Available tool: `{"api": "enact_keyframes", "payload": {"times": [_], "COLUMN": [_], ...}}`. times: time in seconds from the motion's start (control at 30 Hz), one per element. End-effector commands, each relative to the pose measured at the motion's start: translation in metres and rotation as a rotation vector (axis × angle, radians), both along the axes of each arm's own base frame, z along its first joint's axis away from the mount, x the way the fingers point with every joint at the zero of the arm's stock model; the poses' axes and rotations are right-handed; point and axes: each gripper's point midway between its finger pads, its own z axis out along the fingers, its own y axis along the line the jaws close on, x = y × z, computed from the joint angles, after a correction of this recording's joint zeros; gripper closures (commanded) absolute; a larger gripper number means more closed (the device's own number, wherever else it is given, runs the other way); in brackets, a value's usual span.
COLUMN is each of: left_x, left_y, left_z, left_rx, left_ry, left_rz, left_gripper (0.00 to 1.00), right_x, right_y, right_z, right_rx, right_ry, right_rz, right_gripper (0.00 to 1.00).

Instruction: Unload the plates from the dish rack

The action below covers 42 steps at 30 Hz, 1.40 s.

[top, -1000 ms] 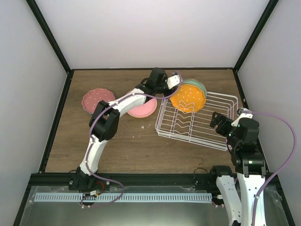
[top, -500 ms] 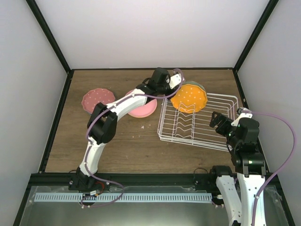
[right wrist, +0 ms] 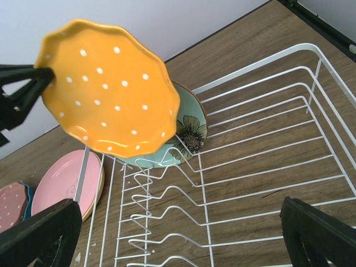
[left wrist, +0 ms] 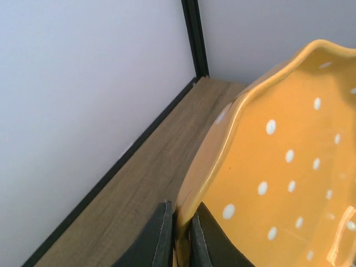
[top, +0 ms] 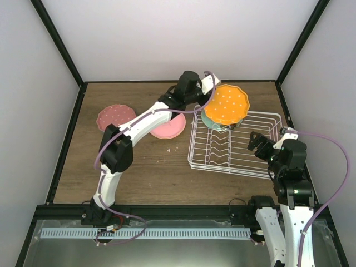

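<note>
I will move the orange plate [top: 226,104] to the left in the top view with my left gripper, lower it onto the dotted maroon plate [top: 115,116] and then let go of it, because their wavy rims match.
My left gripper [top: 204,100] is shut on the left rim of the dotted orange plate [top: 226,104], which hangs tilted in the air above the far left end of the dish rack [top: 261,167]. In the left wrist view both fingers [left wrist: 158,239] pinch the orange plate's [left wrist: 278,167] edge. A mint green plate with a dark flower [right wrist: 192,130] stands on edge in the dish rack's [right wrist: 267,161] far dividers, just below the orange plate [right wrist: 111,94]. My right gripper [right wrist: 181,222] hovers open over the rack's near right part, holding nothing.
A pink plate [top: 168,128] lies flat on the table left of the rack, stacked on one with a tan rim. A dotted maroon plate [top: 115,117] lies farther left on a teal one. The back wall and black frame posts stand close behind the raised plate.
My left gripper has lifted the orange plate up out of the rack's dividers and slightly toward the back right, uncovering the mint plate. The right arm has stayed still.
</note>
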Motion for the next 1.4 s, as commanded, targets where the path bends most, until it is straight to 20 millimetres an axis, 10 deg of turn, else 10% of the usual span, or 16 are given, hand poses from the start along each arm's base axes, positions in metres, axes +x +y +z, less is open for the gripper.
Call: {"api": "enact_keyframes", "payload": {"times": [0.0, 0.4, 0.63, 0.83, 1.07, 1.37], "left_x": [-0.032, -0.038, 0.008, 0.059, 0.058, 0.017], "left_y": [0.008, 0.048, 0.148, 0.288, 0.428, 0.51], "left_z": [0.166, 0.218, 0.222, 0.177, 0.093, -0.004], "left_rx": [-0.296, -0.374, -0.462, -0.604, -0.748, -0.866], "left_ry": [-0.242, -0.27, -0.167, 0.081, 0.32, 0.544], "left_rz": [-0.039, 0.04, 0.275, 0.538, 0.834, 1.077], "left_gripper": [0.96, 0.96, 0.96, 0.96, 0.96, 0.96], "right_x": [0.0, 0.004, 0.006, 0.01, 0.019, 0.025], "right_y": [0.003, 0.006, 0.005, 0.009, 0.015, 0.018], "right_z": [0.008, 0.004, 0.005, 0.005, 0.003, 0.002], "right_rx": [-0.007, 0.005, 0.0, 0.007, 0.033, 0.046], "right_ry": [-0.033, -0.031, -0.035, -0.036, -0.033, -0.033], "right_rz": [0.02, 0.03, 0.032, 0.049, 0.079, 0.094], "right_gripper": [0.0, 0.0, 0.0, 0.0, 0.0, 0.0]}}
